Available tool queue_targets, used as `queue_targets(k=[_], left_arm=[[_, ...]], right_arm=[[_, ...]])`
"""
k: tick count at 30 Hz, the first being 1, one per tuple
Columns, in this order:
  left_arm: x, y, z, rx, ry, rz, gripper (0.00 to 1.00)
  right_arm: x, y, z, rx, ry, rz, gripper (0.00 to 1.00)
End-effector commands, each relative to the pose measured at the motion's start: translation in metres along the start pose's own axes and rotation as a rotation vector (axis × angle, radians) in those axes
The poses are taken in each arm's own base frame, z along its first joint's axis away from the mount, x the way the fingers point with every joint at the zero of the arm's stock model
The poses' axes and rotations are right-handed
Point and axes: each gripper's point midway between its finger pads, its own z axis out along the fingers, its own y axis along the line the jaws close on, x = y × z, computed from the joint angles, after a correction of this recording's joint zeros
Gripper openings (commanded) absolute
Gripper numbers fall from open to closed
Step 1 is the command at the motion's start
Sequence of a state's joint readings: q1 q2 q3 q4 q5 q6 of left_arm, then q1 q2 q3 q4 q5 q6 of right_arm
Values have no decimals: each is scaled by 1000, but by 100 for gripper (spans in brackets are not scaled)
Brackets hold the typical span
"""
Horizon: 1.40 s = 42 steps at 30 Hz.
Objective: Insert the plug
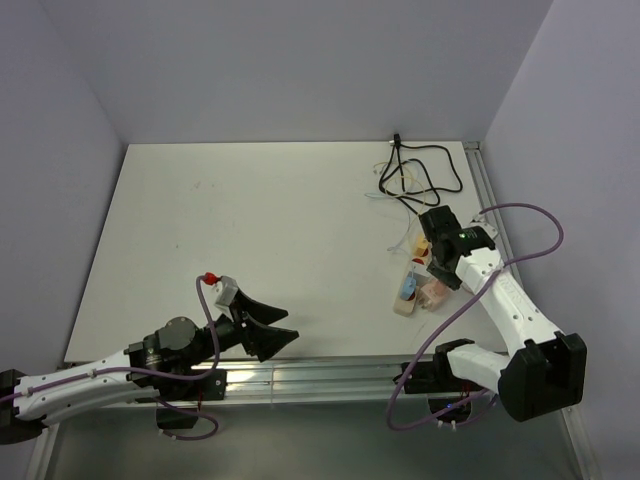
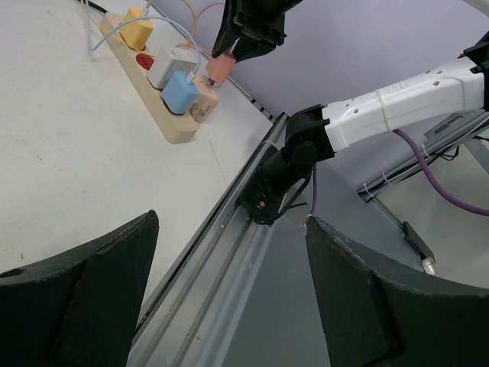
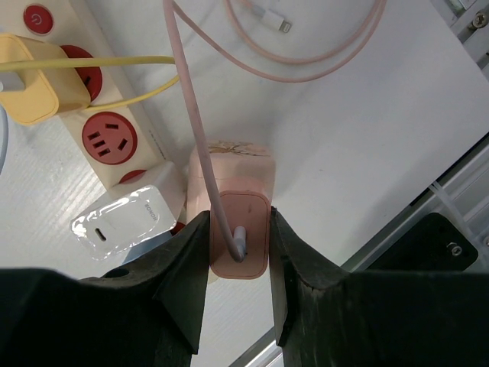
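The plug's bare pins point down over the pink-beige block point(image 1: 434, 293) point(image 3: 229, 164), so I will lower my right gripper to push the plug into the top of the block, then let go.
A pale pink plug point(image 3: 238, 229) with a pink cable point(image 3: 191, 99) is pinched between the fingers of my right gripper point(image 3: 238, 252), which is shut on it. The plug hangs over a pink-beige block point(image 3: 229, 164) at the near end of the cream power strip point(image 3: 114, 134); whether it touches the block I cannot tell. From the top the plug point(image 1: 431, 289) and strip point(image 1: 404, 295) lie at the right of the table, under the right gripper point(image 1: 433, 272). My left gripper point(image 1: 272, 331) is open and holds nothing, at the table's front edge, far from the strip point(image 2: 164, 126).
A yellow plug point(image 3: 30, 84), a white charger point(image 3: 122, 222) and a blue plug point(image 2: 181, 92) occupy the strip. Loose black cable point(image 1: 425, 170) lies at the back right. An aluminium rail point(image 1: 330, 375) runs along the front edge.
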State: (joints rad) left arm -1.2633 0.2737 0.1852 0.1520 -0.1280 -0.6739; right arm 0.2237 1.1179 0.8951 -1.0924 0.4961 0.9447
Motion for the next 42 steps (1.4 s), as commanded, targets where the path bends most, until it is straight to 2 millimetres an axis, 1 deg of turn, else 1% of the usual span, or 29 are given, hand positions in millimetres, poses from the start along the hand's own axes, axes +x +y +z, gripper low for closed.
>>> queue_targets(k=[1,8,13,20,24,35,42], left_arm=[[-5,-5,1,18,-12,7,83],[-5,-4,0,11,-12,12,84],[-7,-3,-2,8,-18,18,84],[-8,-3,-2,8,-22,22,84],[-8,-4,-3,8,-19,22,84],[-7,-4,-1,8,-21,14,84],[-6,-3,0,4,-15,14,84]], right_arm=[[-9,6,1,-2,-39,16,0],[0,7,3,-7,-12,14,0],[6,3,5,4,-4,17,0],[9,-4,8,28,-7,5,0],[11,-5,8,27,0,11,0],[26,-4,3,-5,38,25,0],[26,-9,3,8,27,35,0]])
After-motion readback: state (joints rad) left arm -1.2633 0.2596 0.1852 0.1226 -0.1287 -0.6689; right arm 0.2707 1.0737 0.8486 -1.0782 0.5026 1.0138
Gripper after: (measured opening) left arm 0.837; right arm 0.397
